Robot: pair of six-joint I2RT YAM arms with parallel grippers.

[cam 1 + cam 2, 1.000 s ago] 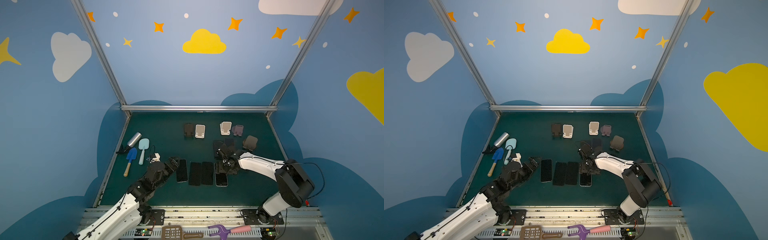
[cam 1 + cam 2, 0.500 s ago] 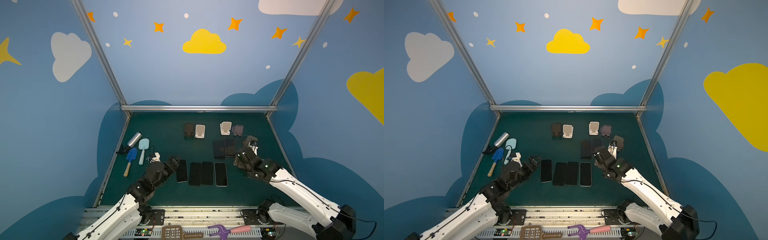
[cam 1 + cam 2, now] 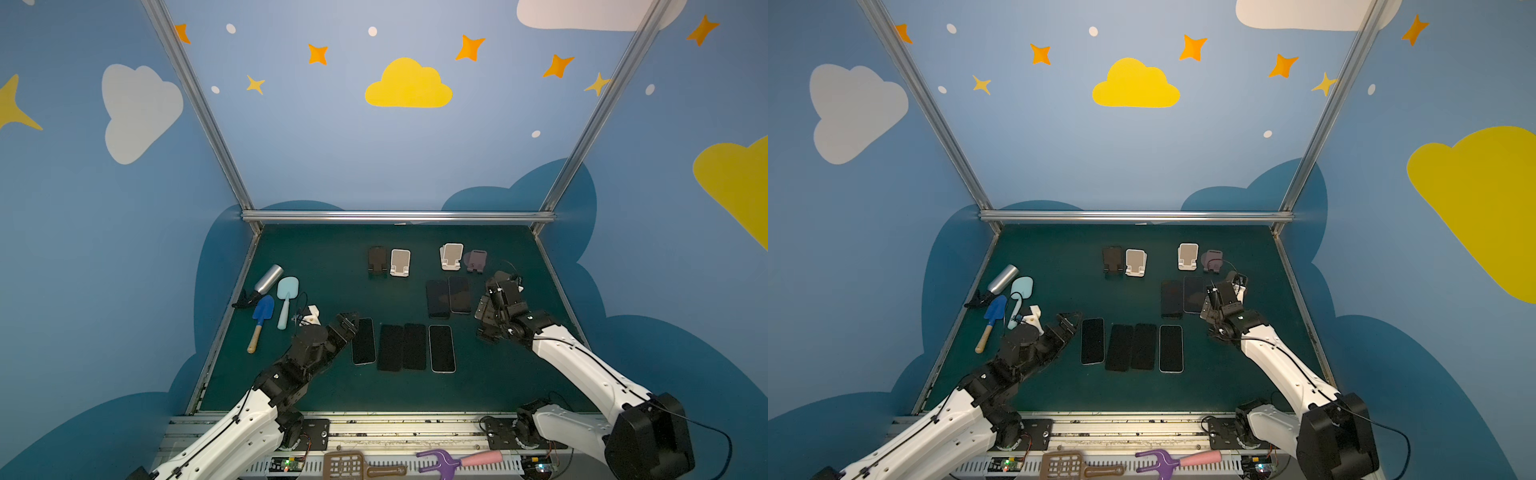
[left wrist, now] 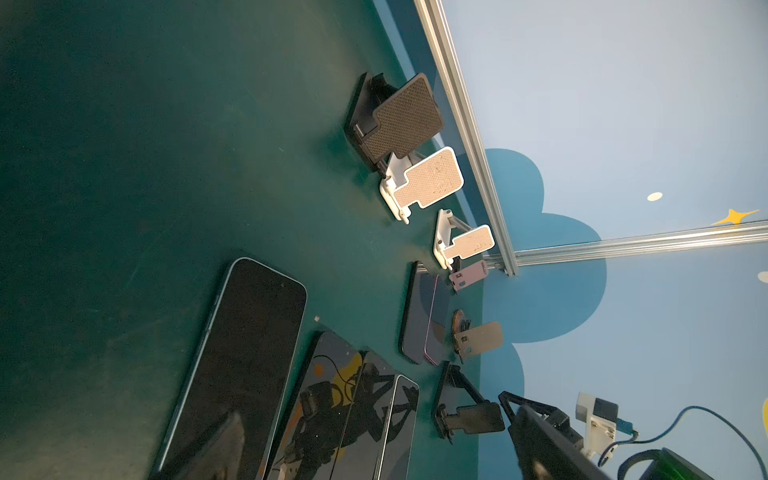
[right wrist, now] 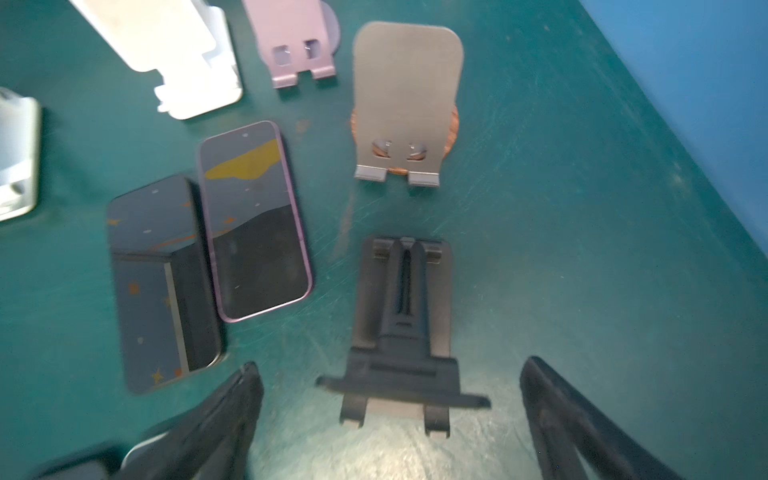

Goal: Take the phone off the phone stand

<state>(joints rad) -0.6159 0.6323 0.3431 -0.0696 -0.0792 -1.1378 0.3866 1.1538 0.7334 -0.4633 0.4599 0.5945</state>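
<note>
My right gripper lowers around the empty black stand's upright plate (image 5: 404, 391) next and closes on its side edges. The plate lies below my right gripper, between its open fingers.
No phone sits on a stand. Several dark phones lie flat on the green mat, the silver-rimmed phone (image 3: 441, 348) (image 3: 1170, 348) at the right end of the front row. My right gripper (image 3: 503, 289) (image 3: 1225, 291) (image 5: 390, 370) is open and empty, hovering over an empty black phone stand (image 5: 401, 332) (image 4: 469, 411). Beyond that is an empty grey stand (image 5: 407, 104) on a wooden disc. My left gripper (image 3: 347, 324) (image 3: 1069, 322) (image 4: 365, 415) is open and empty, low beside the leftmost front-row phone (image 3: 363, 340) (image 4: 245, 357).
Two more phones (image 3: 448, 297) (image 5: 253, 220) lie side by side left of the right gripper. Black (image 3: 377, 259), white (image 3: 400, 262), white (image 3: 451, 256) and purple (image 3: 476, 260) stands line the back. Trowels and a silver cylinder (image 3: 268, 279) lie at the left. The right wall is close.
The right gripper left the silver-rimmed phone at the front row's right end, opened wide, and swung right and back over the black stand. The left arm stayed still.
</note>
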